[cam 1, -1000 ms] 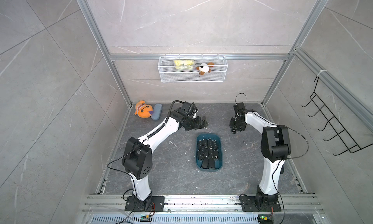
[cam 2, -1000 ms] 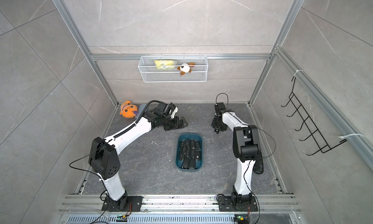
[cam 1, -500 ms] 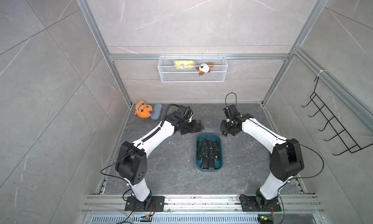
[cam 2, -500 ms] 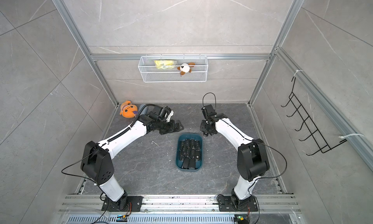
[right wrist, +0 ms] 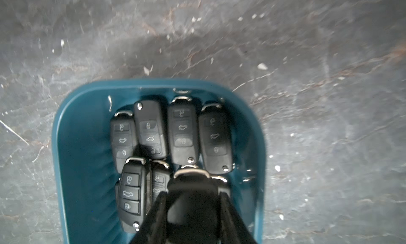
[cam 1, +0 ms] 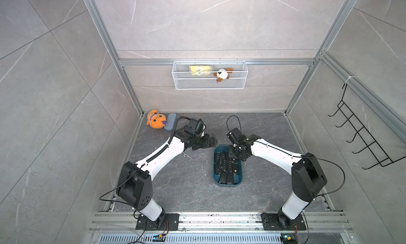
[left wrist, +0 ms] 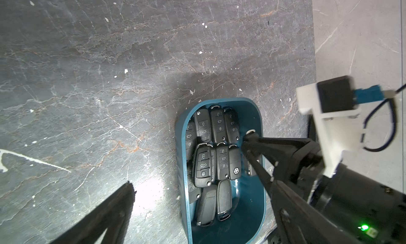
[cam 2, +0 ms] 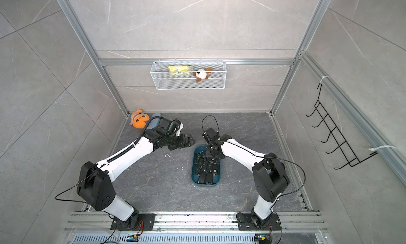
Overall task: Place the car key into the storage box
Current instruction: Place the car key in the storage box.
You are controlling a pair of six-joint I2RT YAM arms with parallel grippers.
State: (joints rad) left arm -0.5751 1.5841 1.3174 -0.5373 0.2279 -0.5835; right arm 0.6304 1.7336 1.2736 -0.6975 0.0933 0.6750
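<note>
I will next move my right gripper down into the box, to the fobs nearer than the far row (right wrist: 222, 184), and let go of the car key, as it hangs above them.
The storage box (cam 1: 228, 181) (cam 2: 205, 181) is a dark teal bin on the dark stone floor, with several black key fobs lying in it. My right gripper (cam 1: 233, 159) (cam 2: 212, 157) (right wrist: 193, 194) hangs over the box's far end, shut on a black car key (right wrist: 191, 184) whose silver loop points forward. In the left wrist view the same key's loop (left wrist: 250, 132) shows above the box (left wrist: 181, 157). My left gripper (cam 1: 211, 141) (cam 2: 189, 141) (left wrist: 203, 184) is open and holds nothing, just left of the box's far end.
An orange plush toy (cam 1: 154, 122) and a pale blue case (cam 1: 170, 124) lie in the far left corner. A white wire basket (cam 1: 209, 78) hangs on the back wall. A black hook rack (cam 1: 362, 139) is on the right wall.
My right arm has swung left and nearer, carrying the key from the far right of the floor to above the box's far end. The left gripper has drawn back a little to the left.
</note>
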